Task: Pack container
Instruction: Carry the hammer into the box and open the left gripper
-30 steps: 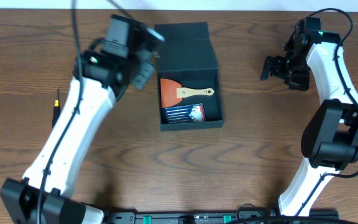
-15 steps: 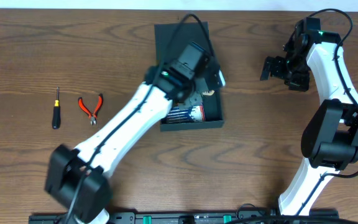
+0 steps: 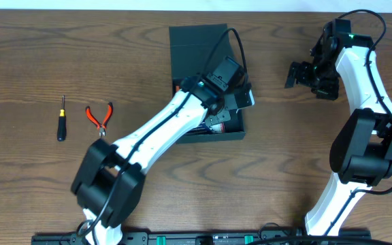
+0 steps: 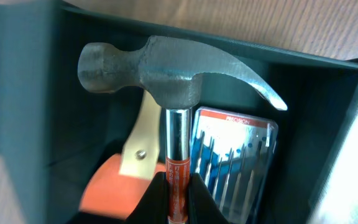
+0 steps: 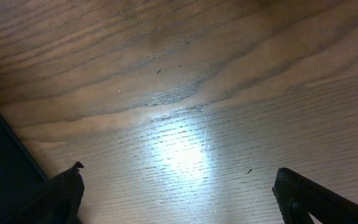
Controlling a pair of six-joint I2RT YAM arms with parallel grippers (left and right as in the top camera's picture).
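My left gripper brings the hammer down into the box over the blue precision screwdriver set (image 4: 238,162) next, then opens.
The container (image 3: 209,136) is a dark square box with its flap lid (image 3: 196,44) open toward the far side. My left gripper (image 3: 231,95) is over the box's right half, shut on the red-labelled chrome shaft of a claw hammer (image 4: 166,68). In the left wrist view the fingers (image 4: 178,190) clamp the shaft and the steel head is held above the box. Below it lie an orange scraper (image 4: 101,190) with a pale handle and a blue precision screwdriver set (image 4: 238,162). My right gripper (image 3: 298,73) is open and empty over bare table (image 5: 179,186), to the right of the box.
A small black-handled screwdriver (image 3: 61,119) and red-handled pliers (image 3: 99,117) lie on the wooden table at the left. The container's dark wall shows at the left edge of the right wrist view (image 5: 5,162).
My left arm has swung from the box's far-left corner to over its right half, with the hammer in its gripper. The right arm has not moved.
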